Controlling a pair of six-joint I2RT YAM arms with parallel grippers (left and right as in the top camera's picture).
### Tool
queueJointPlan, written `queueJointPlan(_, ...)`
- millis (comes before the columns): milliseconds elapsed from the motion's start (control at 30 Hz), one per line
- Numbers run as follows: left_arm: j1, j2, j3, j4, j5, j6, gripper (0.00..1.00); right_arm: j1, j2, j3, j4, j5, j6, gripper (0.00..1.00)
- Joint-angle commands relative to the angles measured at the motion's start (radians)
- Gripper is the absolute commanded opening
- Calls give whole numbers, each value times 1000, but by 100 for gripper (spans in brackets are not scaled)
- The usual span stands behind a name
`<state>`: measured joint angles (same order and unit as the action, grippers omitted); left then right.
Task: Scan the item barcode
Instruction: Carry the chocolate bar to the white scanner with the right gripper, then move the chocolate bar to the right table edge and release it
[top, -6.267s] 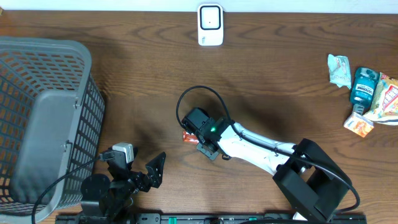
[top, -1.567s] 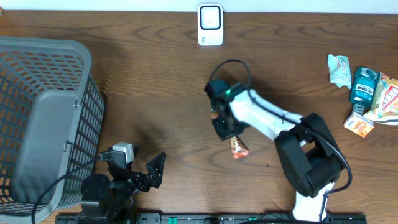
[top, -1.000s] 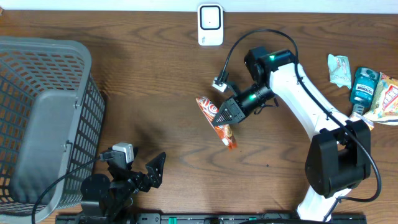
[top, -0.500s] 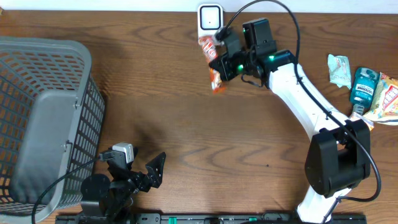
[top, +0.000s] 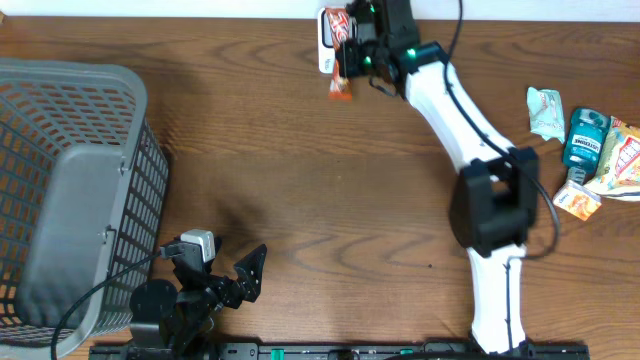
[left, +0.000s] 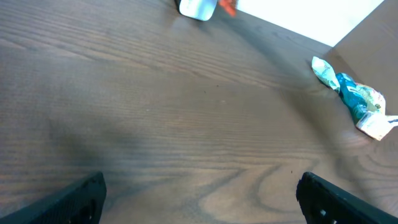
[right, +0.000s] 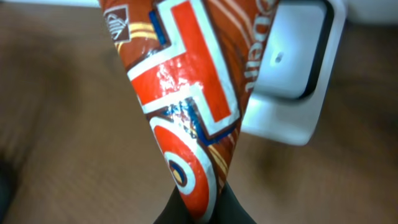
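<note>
The wrapper should move farther over the scanner (top: 326, 62) next in the robot's right gripper, and then go across and down beside the pale packet near the bottle.
The item is a red and orange snack wrapper (top: 339, 45) (right: 186, 93), pinched near its middle by my right gripper (top: 362, 45) (right: 199, 208), which is shut on it. The wrapper hangs over the white barcode scanner (top: 326, 62) (right: 295, 74) at the table's far edge and covers part of it from above. In the left wrist view the scanner (left: 198, 7) and a bit of the wrapper (left: 228, 6) show far off. My left gripper (top: 228, 272) (left: 200, 196) stays open near the front edge, with nothing between its fingers.
A grey plastic basket (top: 70, 190) fills the left side. Several other packets and a teal bottle (top: 585, 137) lie at the right edge, also seen as a heap of packets (left: 351, 99) from the left wrist. Brown wooden table (top: 320, 200) lies between.
My right arm has carried the wrapper from the table's middle up and back over the scanner, reaching further left and farther away in the last second. The left arm has not moved.
</note>
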<state>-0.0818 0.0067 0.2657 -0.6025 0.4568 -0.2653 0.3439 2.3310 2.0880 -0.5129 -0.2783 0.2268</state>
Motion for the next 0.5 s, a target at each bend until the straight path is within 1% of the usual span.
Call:
queueJointPlan(0, 3, -3, 3, 0, -5, -1, 98, -6, 133, 191, -38, 78, 56, 1)
queueJointPlan(67, 3, -3, 3, 0, -5, -1, 98, -8, 223, 307, -60, 79, 85, 1)
queueJointPlan(133, 3, -3, 3, 0, -5, -1, 98, -10, 272, 372, -74, 87, 113, 1)
queueJointPlan(300, 3, -3, 3, 0, -5, -1, 98, -10, 298, 406, -103, 116, 132, 1)
queueJointPlan(467, 3, -3, 3, 0, -5, -1, 98, -18, 296, 463, -244, 111, 127, 1)
